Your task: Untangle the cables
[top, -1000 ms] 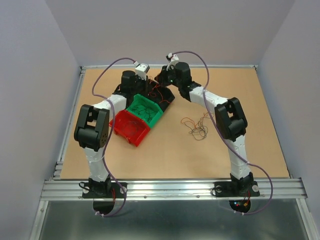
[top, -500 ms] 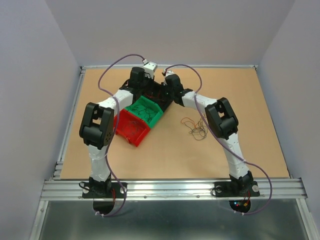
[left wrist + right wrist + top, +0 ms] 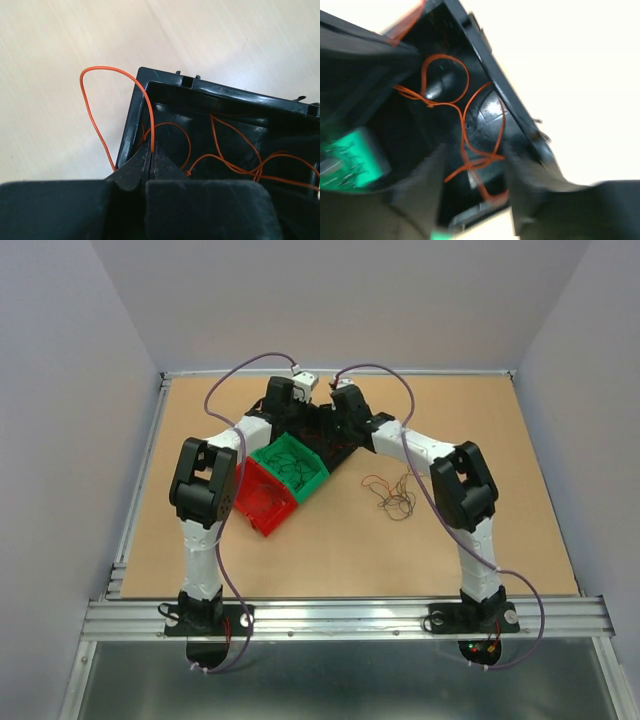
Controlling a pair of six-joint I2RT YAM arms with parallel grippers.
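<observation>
The orange wire arcs outside the corner of the black bin, so I should move my left gripper to the right in the top view, over the loops inside the black bin (image 3: 317, 428), and open it.
The cables lie in more than one place. A thin wiry clump (image 3: 394, 494) rests on the table right of the bins, and orange wires (image 3: 235, 165) curl inside the black bin (image 3: 131, 117). My left gripper (image 3: 151, 148) is shut on one orange wire (image 3: 120, 73), which arcs out over the bin's corner and back down into the bin. My right gripper (image 3: 475, 182) hangs open over the same bin, with loose orange loops (image 3: 470, 127) lying between its blurred fingers (image 3: 422, 185). In the top view both wrists meet over the black bin (image 3: 335, 443).
A green bin (image 3: 290, 465) with dark wires in it and a red bin (image 3: 262, 498) stand in a row in front of the black bin. Bare wooden tabletop (image 3: 480, 440) spreads to the right. Purple arm cables (image 3: 235, 375) loop above both wrists.
The right gripper has opened from shut and dropped lower over the black bin. Both wrists have drawn closer together over that bin. The left gripper stays shut.
</observation>
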